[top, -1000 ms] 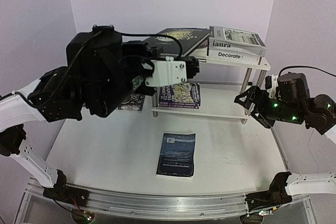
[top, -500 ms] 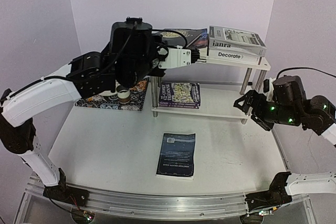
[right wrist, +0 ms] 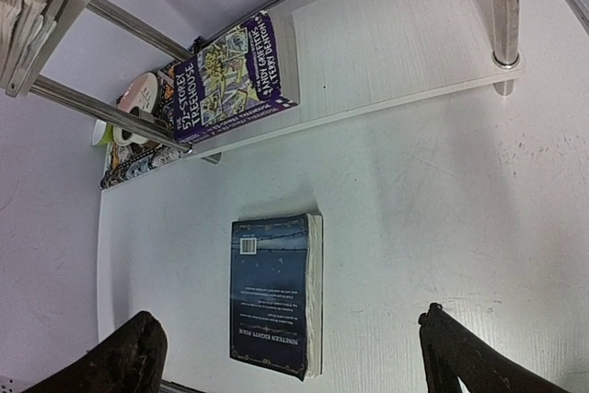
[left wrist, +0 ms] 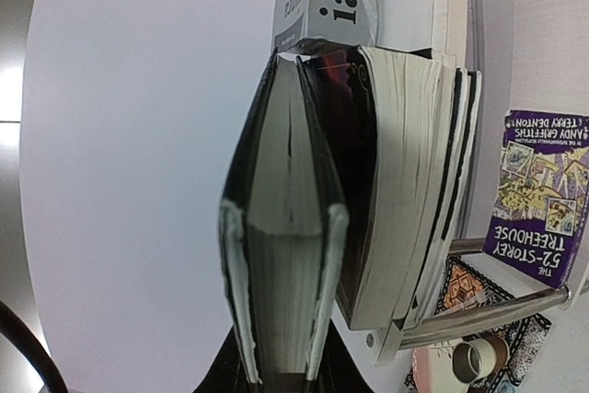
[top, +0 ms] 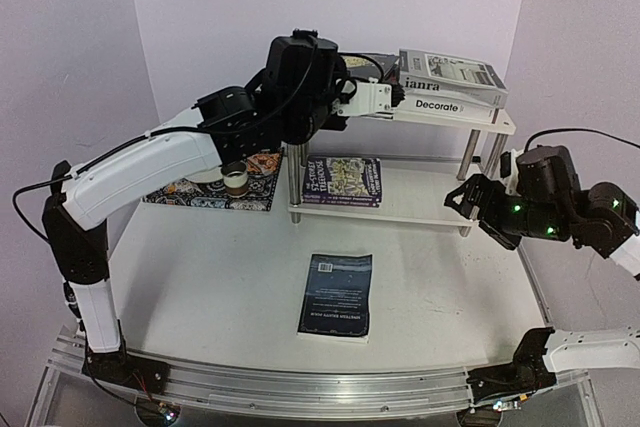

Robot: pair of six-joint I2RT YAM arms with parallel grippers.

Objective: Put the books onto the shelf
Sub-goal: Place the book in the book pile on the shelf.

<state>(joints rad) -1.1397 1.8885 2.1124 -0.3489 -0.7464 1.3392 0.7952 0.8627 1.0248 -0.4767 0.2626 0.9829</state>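
Note:
My left gripper moves toward the grey-white book next, then lowers the black book (left wrist: 285, 163) onto the stack's dark top cover (left wrist: 353, 135) and releases it, as that cover lies bare below.
My left gripper (top: 392, 97) is shut on a black book (left wrist: 285, 163), held edge-on just above the left part of the shelf's top board (top: 470, 117). In the left wrist view the book sits close beside a stack of books (left wrist: 405, 172) on that board, under the grey-white "janra" book (top: 450, 75) and the white "Decorate" book (top: 440, 105). A purple Treehouse paperback (top: 342, 181) lies on the lower board (right wrist: 396, 43). A blue book (top: 336, 294) lies flat on the table. My right gripper (top: 468, 199) hangs open to the right of the shelf, above and apart from the blue book (right wrist: 274, 294).
A patterned placemat (top: 215, 192) with a small cup (top: 235, 179) lies left of the shelf, under my left arm. Chrome legs (top: 466, 162) hold the boards apart. The walls stand close at the back and sides.
My left arm has stretched right and away from the camera, carrying the black book in over the top board. The right gripper has shifted slightly and stays open.

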